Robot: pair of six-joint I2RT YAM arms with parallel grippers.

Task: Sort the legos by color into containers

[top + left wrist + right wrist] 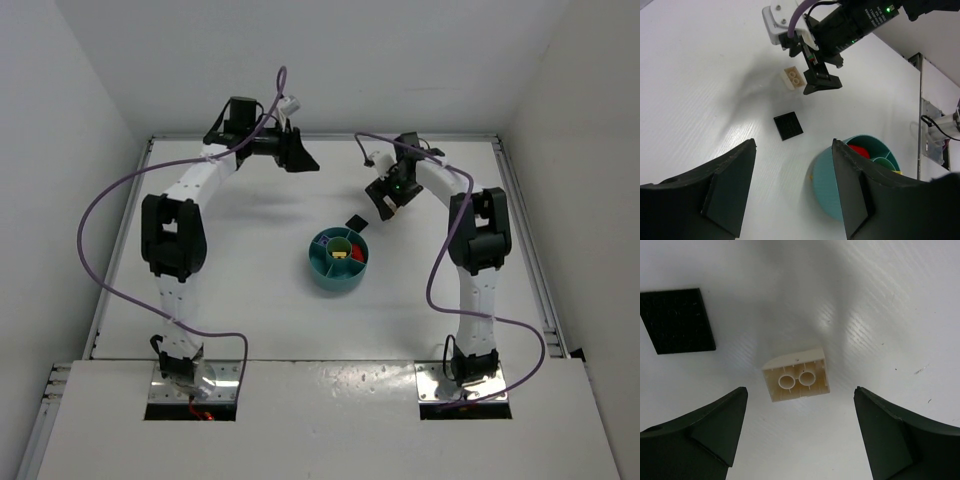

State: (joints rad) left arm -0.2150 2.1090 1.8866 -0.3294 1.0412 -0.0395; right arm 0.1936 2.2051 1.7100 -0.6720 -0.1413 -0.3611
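Next, my right gripper lowers over the tan lego (pixel 391 204) (pixel 797 375), centered below its open fingers, and closes with one finger beside each short end.
A tan lego (pixel 797 376) lies hollow side up on the white table, just ahead of my right gripper (pixel 800 390), which is open and empty. The same tan lego (pixel 794 78) shows beside the right gripper (pixel 822 82) in the left wrist view. A flat black lego (pixel 677 320) lies to the left of it, between the tan lego and the teal dish (pixel 827 185). In the dish's compartments sit a red lego (pixel 859 150) and a yellow one (pixel 340 255). My left gripper (pixel 794 142) hangs open and empty, high above the table at the back left.
The teal dish (pixel 320 270) stands at mid table, with the black lego (pixel 353 221) just behind it. White walls close in the table on three sides. Purple cables loop off both arms.
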